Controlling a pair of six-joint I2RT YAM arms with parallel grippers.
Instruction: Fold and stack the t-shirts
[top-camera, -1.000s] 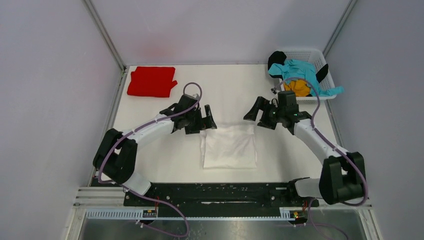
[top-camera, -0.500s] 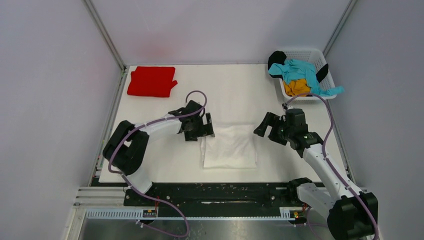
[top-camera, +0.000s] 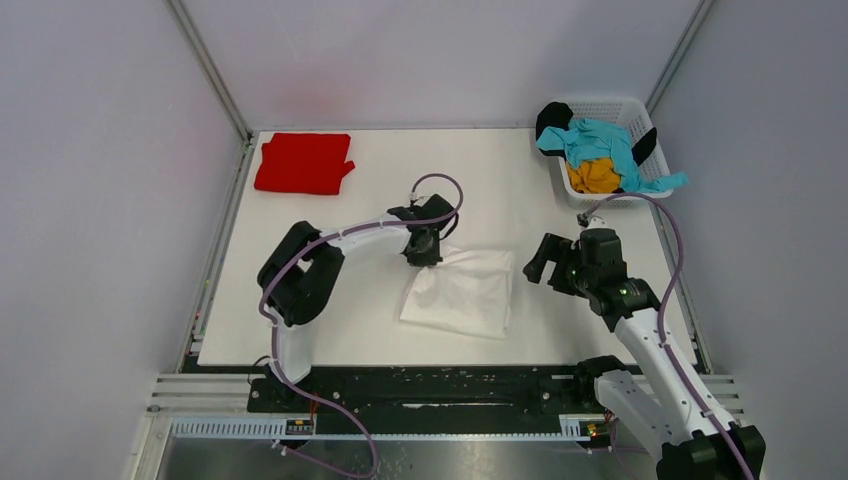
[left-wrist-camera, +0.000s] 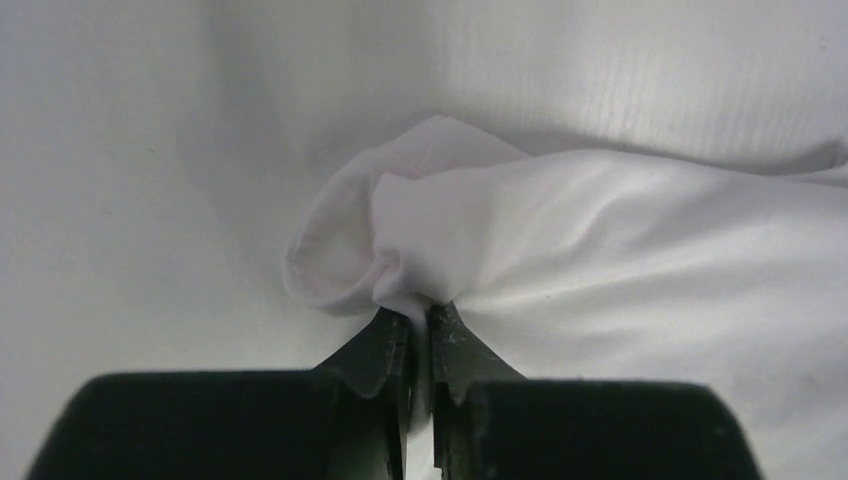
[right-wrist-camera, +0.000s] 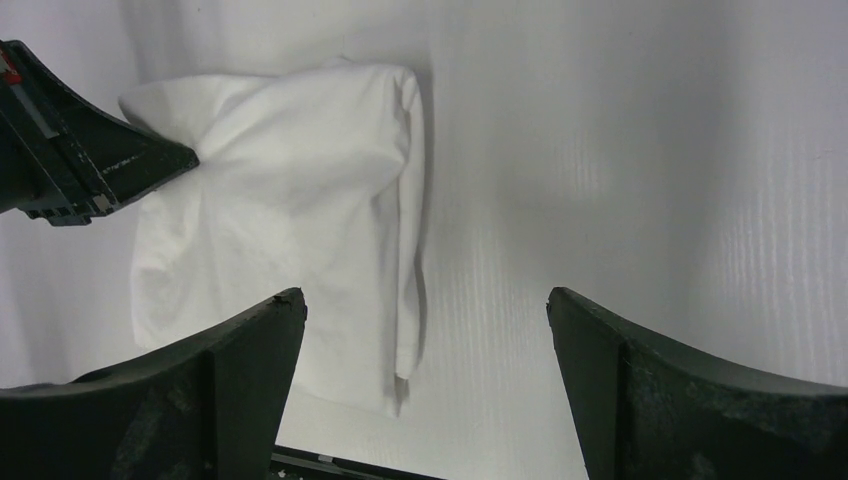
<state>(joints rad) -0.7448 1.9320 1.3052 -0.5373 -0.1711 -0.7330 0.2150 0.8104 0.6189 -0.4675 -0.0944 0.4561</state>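
Next, my left gripper rises and moves outward and left in the top view, releasing the white t-shirt atop the red t-shirt (top-camera: 304, 162), as both are folded.
A folded white t-shirt (top-camera: 462, 290) lies on the table's middle, turned slightly askew. My left gripper (top-camera: 427, 254) is shut on its far left corner; in the left wrist view the gripper (left-wrist-camera: 421, 315) pinches a bunched fold of the white t-shirt (left-wrist-camera: 620, 250). My right gripper (top-camera: 545, 266) hangs open to the right of the shirt, apart from it; in the right wrist view the gripper (right-wrist-camera: 425, 305) stands wide over the white t-shirt's (right-wrist-camera: 280, 210) right edge. A folded red t-shirt (top-camera: 304, 162) lies at the back left. Teal (top-camera: 600, 140), orange (top-camera: 597, 175) and black (top-camera: 552, 118) t-shirts fill the basket.
The white lattice basket (top-camera: 612, 104) stands at the back right corner, with the teal cloth hanging over its near rim. Grey walls close in the white table (top-camera: 470, 180) on three sides. A black rail (top-camera: 420, 385) runs along the near edge.
My left gripper moved right onto the white shirt's far left corner and closed on it; the shirt has turned askew. My right arm drew back to the right and nearer, still open.
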